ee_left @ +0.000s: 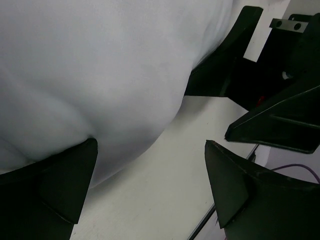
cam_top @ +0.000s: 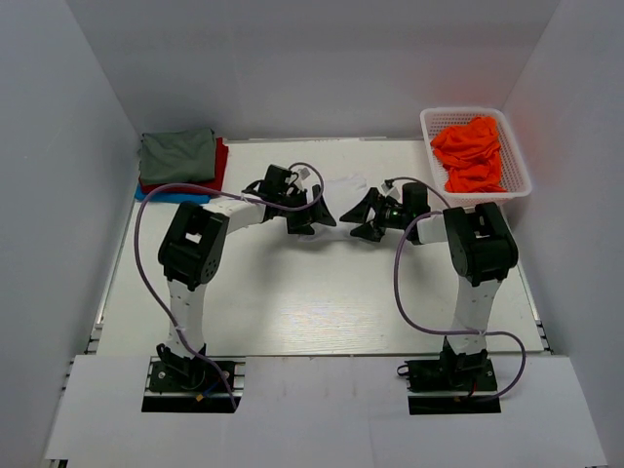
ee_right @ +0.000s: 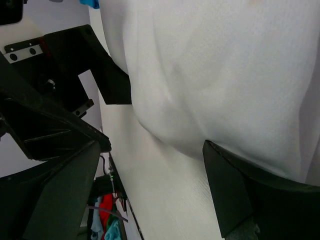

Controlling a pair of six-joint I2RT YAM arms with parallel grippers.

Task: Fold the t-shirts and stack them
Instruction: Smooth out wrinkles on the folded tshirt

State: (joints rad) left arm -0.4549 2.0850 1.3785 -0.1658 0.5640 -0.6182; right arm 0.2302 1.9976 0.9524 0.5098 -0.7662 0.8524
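The white t-shirt's edge (ee_left: 102, 172) faces the folded stack. My left gripper should next move away from my right gripper and then onto that edge.
A crumpled white t-shirt (cam_top: 343, 188) lies on the table between my two grippers. The left gripper (cam_top: 310, 218) is open at its left edge. In the left wrist view the shirt (ee_left: 100, 75) bulges over one finger (ee_left: 50, 190) and the gap between the fingers holds part of the shirt and bare table. The right gripper (cam_top: 368, 218) is open at the shirt's right edge. In the right wrist view the shirt (ee_right: 225, 75) rests above one finger (ee_right: 250, 195). Folded olive-grey (cam_top: 177, 156), red (cam_top: 220, 161) and blue (cam_top: 171, 197) shirts are stacked at the back left. Orange shirts (cam_top: 471, 154) lie in the basket.
The white lattice basket (cam_top: 463, 110) stands at the back right corner. The white table (cam_top: 292, 292) is walled in on the left, back and right. Each gripper shows close in the other's wrist view, the right one (ee_left: 280, 120) and the left one (ee_right: 60, 100).
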